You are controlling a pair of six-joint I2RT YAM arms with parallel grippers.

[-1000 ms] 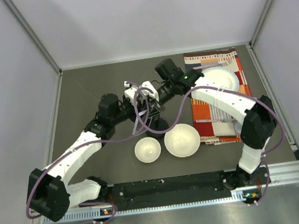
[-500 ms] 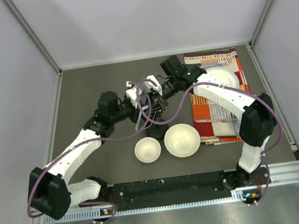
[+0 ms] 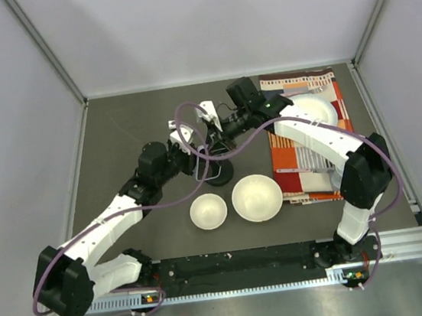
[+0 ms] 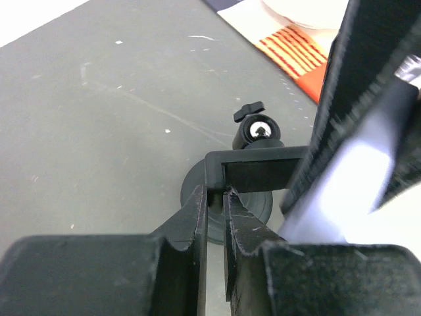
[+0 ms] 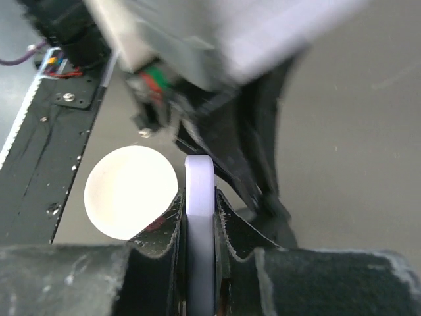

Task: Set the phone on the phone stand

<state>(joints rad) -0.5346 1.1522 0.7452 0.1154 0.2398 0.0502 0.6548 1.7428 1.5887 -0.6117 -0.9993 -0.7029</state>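
Observation:
My right gripper holds the phone, which still hangs tilted beside the cradle's pinched edge, so next it will turn to point down, bring the phone into the clamp cradle (image 3: 208, 155) and release it.
The phone (image 5: 199, 217) shows edge-on as a pale lavender rim, and my right gripper (image 5: 199, 197) is shut on it. It hangs over the phone stand (image 3: 221, 174), a black disc base with a ball joint and a clamp cradle (image 4: 260, 170) on top. In the left wrist view the phone (image 4: 342, 194) is a pale blur just right of the cradle. The nearly closed fingers of my left gripper (image 4: 216, 196) pinch the cradle's left lip. In the top view both grippers meet above the stand, the left gripper (image 3: 194, 148) on its left and the right gripper (image 3: 215, 127) behind it.
Two white bowls, a small one (image 3: 208, 211) and a larger one (image 3: 257, 197), sit just in front of the stand. A patterned orange cloth (image 3: 311, 161) lies at the right with a white plate (image 3: 313, 111) on it. Purple cables loop over the grippers.
Both wrists shifted a little: the right gripper with the phone moved toward the back right, and the left wrist drew back to the left. The stand moved a little toward the back.

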